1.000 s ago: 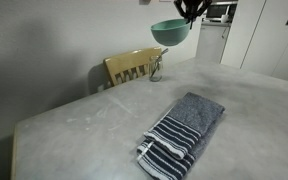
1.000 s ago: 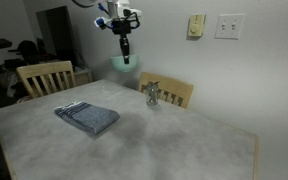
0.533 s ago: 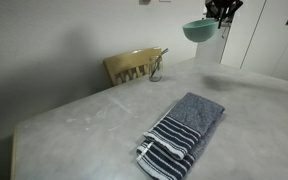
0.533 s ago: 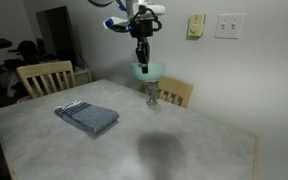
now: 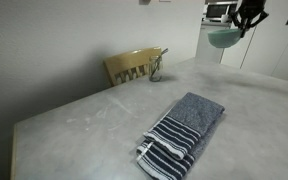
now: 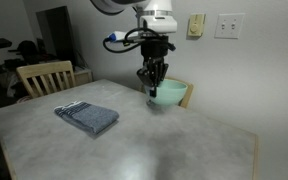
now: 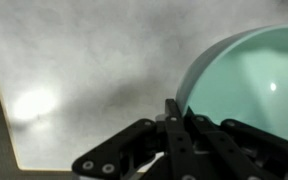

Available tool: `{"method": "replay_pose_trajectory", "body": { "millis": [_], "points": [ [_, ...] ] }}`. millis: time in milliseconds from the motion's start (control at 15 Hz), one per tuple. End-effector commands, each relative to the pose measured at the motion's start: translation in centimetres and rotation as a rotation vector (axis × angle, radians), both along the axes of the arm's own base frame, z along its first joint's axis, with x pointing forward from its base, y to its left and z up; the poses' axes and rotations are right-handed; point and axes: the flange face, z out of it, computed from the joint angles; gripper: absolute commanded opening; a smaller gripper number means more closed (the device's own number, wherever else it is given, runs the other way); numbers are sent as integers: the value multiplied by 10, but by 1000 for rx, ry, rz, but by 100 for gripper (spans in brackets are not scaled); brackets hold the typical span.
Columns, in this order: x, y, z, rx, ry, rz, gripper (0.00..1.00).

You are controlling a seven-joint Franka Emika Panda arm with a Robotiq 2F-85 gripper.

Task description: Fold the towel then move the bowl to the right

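My gripper will next move down to the bare tabletop near the wall (image 6: 185, 135), clear of the folded towel, and let go of the bowl's rim, because the bowl is hanging in midair.
The grey towel (image 5: 183, 134) with navy and white stripes lies folded on the table; it also shows in an exterior view (image 6: 86, 117). My gripper (image 5: 246, 22) is shut on the rim of the mint-green bowl (image 5: 223, 38) and holds it in the air above the table. In an exterior view the gripper (image 6: 152, 88) holds the bowl (image 6: 169, 93) low over the table's far side. In the wrist view the finger (image 7: 174, 120) clamps the bowl's rim (image 7: 254, 85) above the grey tabletop.
A wooden chair back (image 5: 134, 66) stands behind the table (image 5: 94, 125), with a small metal object (image 5: 156, 68) on the tabletop near it. Another wooden chair (image 6: 46, 77) stands at the table's other side. Wall switches (image 6: 228, 26) are on the wall.
My gripper has carried the bowl sideways, away from the towel, and lower toward the table. The towel has not moved.
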Motion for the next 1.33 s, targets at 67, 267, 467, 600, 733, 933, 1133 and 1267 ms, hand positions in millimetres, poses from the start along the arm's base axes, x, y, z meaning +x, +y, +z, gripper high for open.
{"method": "replay_pose_trajectory", "body": {
  "millis": [67,267,467,600,733,933,1133,1267],
  "points": [
    [-1,-27,-56,87,-114,-197,1],
    [13,-42,-84,53,-148,-235,1],
    [29,-48,-109,8,-141,-256,1],
    [42,-43,-125,0,-137,-263,1],
    [53,-38,-139,-2,-128,-265,1],
    [66,-36,-153,-8,-118,-274,1],
    [75,-36,-166,-6,-112,-290,1],
    [77,-35,-177,-5,-104,-298,1]
  ]
}}
